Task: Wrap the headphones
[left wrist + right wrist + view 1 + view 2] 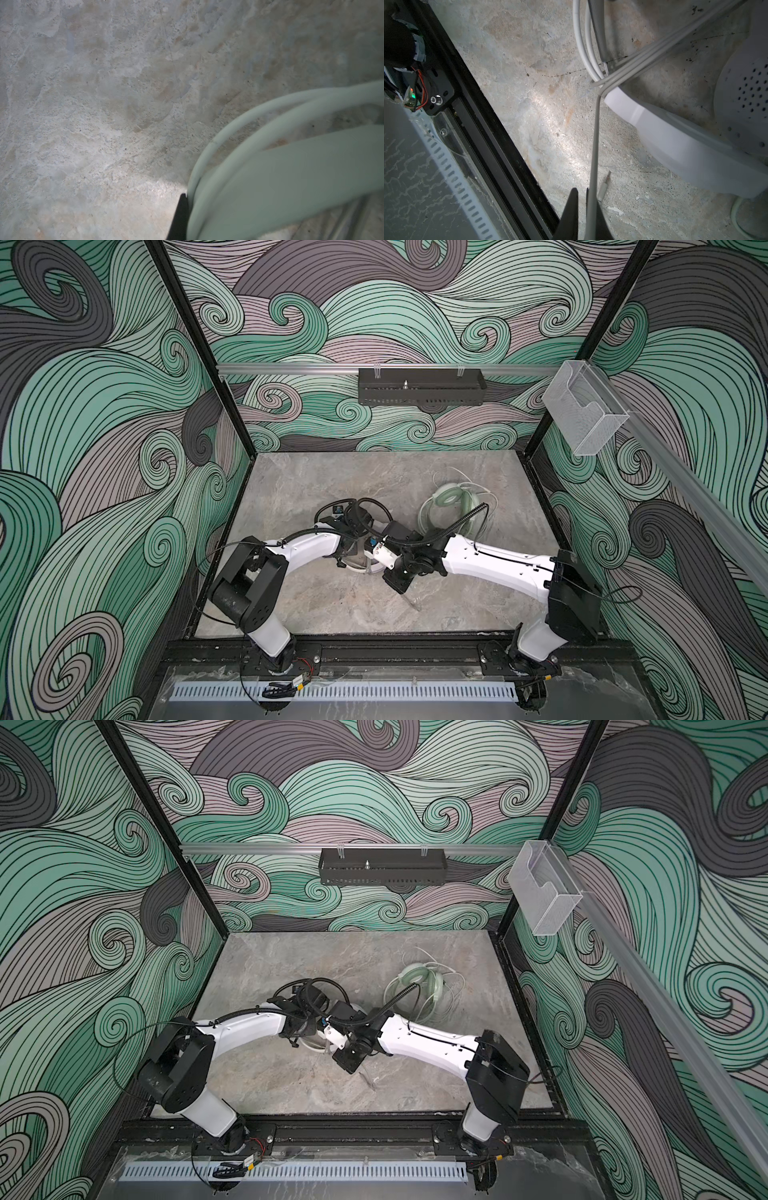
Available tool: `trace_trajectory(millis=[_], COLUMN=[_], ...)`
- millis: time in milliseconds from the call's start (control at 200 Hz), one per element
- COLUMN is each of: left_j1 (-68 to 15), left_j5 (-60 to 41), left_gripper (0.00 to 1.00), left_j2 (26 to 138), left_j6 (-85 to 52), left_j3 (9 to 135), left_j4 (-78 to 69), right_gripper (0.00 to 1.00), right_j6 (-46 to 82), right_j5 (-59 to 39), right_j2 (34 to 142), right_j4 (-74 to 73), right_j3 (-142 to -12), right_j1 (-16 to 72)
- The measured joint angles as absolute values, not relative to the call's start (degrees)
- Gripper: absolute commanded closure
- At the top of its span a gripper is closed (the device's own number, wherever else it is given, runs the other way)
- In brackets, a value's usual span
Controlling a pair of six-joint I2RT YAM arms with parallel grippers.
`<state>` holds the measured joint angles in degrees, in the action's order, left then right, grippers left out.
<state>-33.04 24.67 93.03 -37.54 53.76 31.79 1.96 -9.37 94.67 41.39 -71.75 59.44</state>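
The white cable [596, 135] lowers next in my right gripper for release on the bare tabletop [580, 172] beside the plug, since it is clear between headphones and bar.
The white headphones [365, 568] lie mid-table under both wrists. In the right wrist view their band [675, 145] and perforated earcup [745, 104] show, with several cable turns round the band. My right gripper [583, 192] is shut on the white cable [596, 135], which runs from the band down between the black fingers. The plug [604, 187] rests on the table beside them. My left gripper [192, 201] is shut against the pale band [291, 182] and cable loops; only one finger [180, 216] shows. The mint green headphones [449, 499] sit back right amid loose cable.
The black front rail [500, 145] runs close to my right gripper [401, 589]. A black tray [420, 386] hangs on the back wall and a pale mesh bin [584, 414] on the right wall. Patterned walls enclose the grey stone table [299, 489].
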Motion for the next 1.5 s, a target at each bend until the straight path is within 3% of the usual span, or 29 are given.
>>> trace_trajectory(millis=[330, 495, 791, 896, 1066, 1501], left_j1=[-34.1, -34.1, -34.1, -34.0, -33.3, -24.9], left_j5=[23.7, 23.8, 24.0, 24.0, 24.0, 23.7], left_gripper=[1.0, 1.0, 1.0, 1.0, 1.0, 1.0], left_j2=[93.0, 93.0, 93.1, 93.5, 95.0, 99.5], left_j6=[-35.7, -35.3, -35.4, -35.4, -35.4, -39.4], left_j3=[51.3, 51.2, 51.2, 51.3, 52.8, 58.4], left_j4=[27.4, 26.9, 26.7, 26.8, 26.8, 28.7], right_gripper=[0.83, 0.81, 0.75, 0.75, 0.83, 0.79], right_j6=[-0.1, -0.2, 1.0, 1.1, 0.9, -0.2], right_j5=[-8.1, -8.7, -10.3, -10.8, -11.0, -9.8], right_j2=[97.6, 97.4, 91.5, 91.1, 91.8, 98.2], right_j4=[44.7, 46.3, 47.6, 47.2, 45.8, 42.9], right_j3=[-77.4, -79.8, -70.1, -69.2, -69.4, -71.0], right_j1=[58.3, 58.2, 58.3, 58.3, 58.2, 57.2])
